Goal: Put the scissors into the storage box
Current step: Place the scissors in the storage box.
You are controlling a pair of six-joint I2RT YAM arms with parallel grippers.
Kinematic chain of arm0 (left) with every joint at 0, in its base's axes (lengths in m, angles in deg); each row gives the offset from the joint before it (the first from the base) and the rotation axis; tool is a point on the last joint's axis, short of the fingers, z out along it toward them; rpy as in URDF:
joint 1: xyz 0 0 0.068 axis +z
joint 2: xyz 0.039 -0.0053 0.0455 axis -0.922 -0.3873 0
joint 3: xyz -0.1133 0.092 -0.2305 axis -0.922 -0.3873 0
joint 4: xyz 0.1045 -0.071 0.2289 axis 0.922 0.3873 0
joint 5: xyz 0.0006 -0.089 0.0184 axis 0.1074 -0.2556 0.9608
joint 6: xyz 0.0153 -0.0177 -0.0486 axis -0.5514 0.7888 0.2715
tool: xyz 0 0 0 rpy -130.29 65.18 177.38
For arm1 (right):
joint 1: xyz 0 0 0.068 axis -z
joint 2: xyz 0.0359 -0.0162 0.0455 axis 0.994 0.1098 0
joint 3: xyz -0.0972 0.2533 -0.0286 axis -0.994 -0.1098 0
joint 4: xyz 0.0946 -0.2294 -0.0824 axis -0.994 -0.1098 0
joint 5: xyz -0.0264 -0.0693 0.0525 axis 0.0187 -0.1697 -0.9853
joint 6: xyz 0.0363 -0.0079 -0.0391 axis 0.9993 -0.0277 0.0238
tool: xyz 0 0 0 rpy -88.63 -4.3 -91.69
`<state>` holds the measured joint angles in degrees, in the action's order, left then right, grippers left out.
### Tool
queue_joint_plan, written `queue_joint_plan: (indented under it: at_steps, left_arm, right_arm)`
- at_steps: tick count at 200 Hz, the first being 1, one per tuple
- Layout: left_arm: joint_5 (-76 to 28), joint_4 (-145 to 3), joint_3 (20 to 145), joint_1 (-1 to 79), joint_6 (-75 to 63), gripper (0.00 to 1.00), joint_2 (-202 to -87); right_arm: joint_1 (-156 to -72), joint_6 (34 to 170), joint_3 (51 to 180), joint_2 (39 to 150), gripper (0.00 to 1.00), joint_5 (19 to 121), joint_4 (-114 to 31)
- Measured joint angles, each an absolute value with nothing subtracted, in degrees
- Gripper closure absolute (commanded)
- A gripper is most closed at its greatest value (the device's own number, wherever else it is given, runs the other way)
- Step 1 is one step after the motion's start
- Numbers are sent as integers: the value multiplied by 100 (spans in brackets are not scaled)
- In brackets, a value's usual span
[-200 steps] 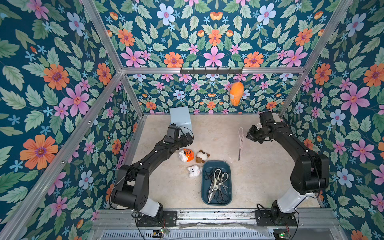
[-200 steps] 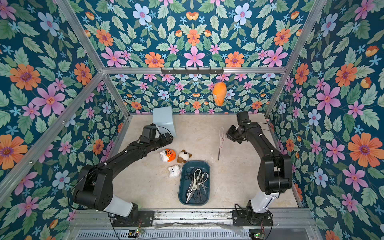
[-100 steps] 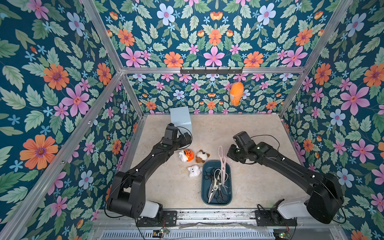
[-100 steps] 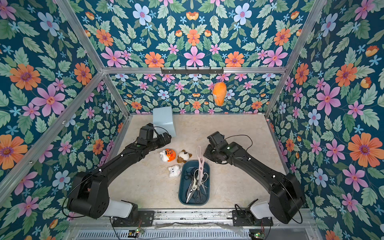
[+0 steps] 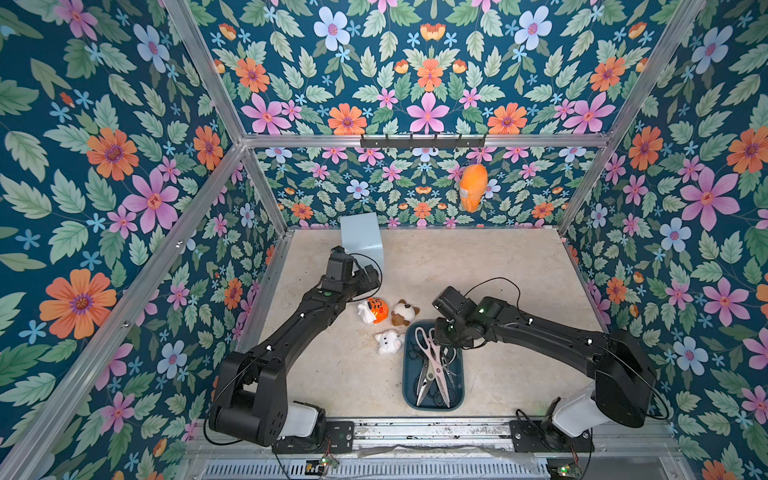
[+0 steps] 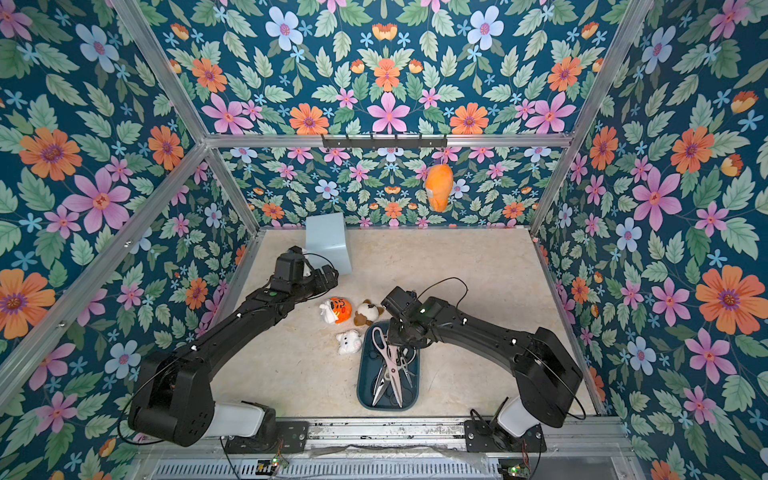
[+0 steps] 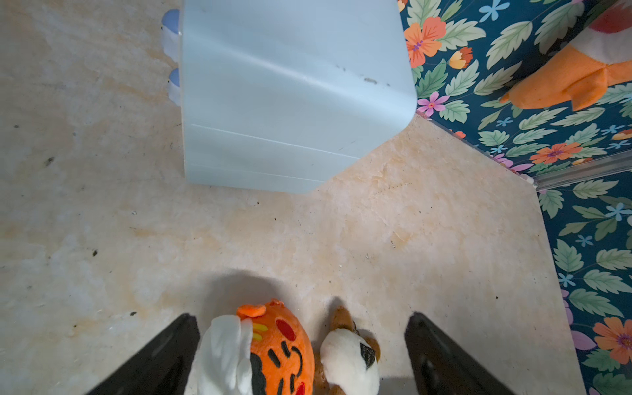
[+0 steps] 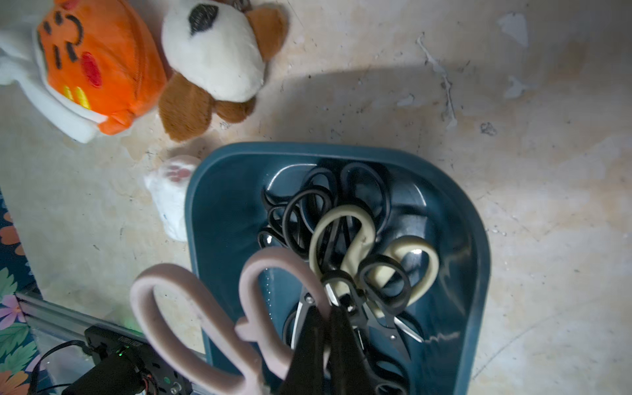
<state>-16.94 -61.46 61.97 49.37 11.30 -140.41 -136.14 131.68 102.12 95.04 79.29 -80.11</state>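
My right gripper should move down a little and let go of the pale pink scissors (image 5: 432,353) on the pile in the storage box below it, because the blades run lengthwise.
The storage box (image 5: 409,376) (image 6: 362,376) (image 8: 480,266) is a shallow dark teal tray near the table's front middle. Several scissors lie piled in it, black-handled ones (image 8: 307,212) and a beige pair (image 8: 359,236). My right gripper (image 5: 444,334) (image 6: 395,332) (image 8: 328,311) hangs over the box's far end, shut on the pale pink scissors (image 5: 432,353) (image 6: 390,359) (image 8: 240,329) by one handle loop. Their blades run along the box over the pile, and both handle loops are within the rim. My left gripper (image 5: 370,276) (image 6: 328,276) (image 7: 301,316) is open and holds nothing.
Three small plush toys sit left of the box: an orange tiger (image 5: 374,311) (image 7: 277,345), a brown-and-white dog (image 5: 403,312) and a white one (image 5: 388,341). A pale blue cube box (image 5: 360,239) stands at the back left. An orange plush (image 5: 473,189) hangs on the back wall.
My right arm carried the pale pink scissors from just right of the table's middle to the storage box and lowered them over the pile. The left arm barely moved.
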Motion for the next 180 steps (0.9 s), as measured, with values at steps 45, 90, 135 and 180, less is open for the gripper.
queue_joint_plan:
  at_steps: [45,90,135,180]
  left_arm:
    - [-1631,-6139,6214,4956,1112,1,-14045]
    - [-1510,-6126,6166,4970,1023,1,-13936]
    - [-1392,-6122,6120,5029,1003,1,-13818]
    - [-1316,-6091,6120,5066,959,1,-13752]
  right_arm:
    - [-13616,13292,10210,9785,100,7873,-7950]
    - [-13619,13294,10319,9873,80,7883,-8029]
    - [-13619,13268,10620,9873,74,8074,-8188]
    - [-13612,13080,10955,9864,73,8417,-8383]
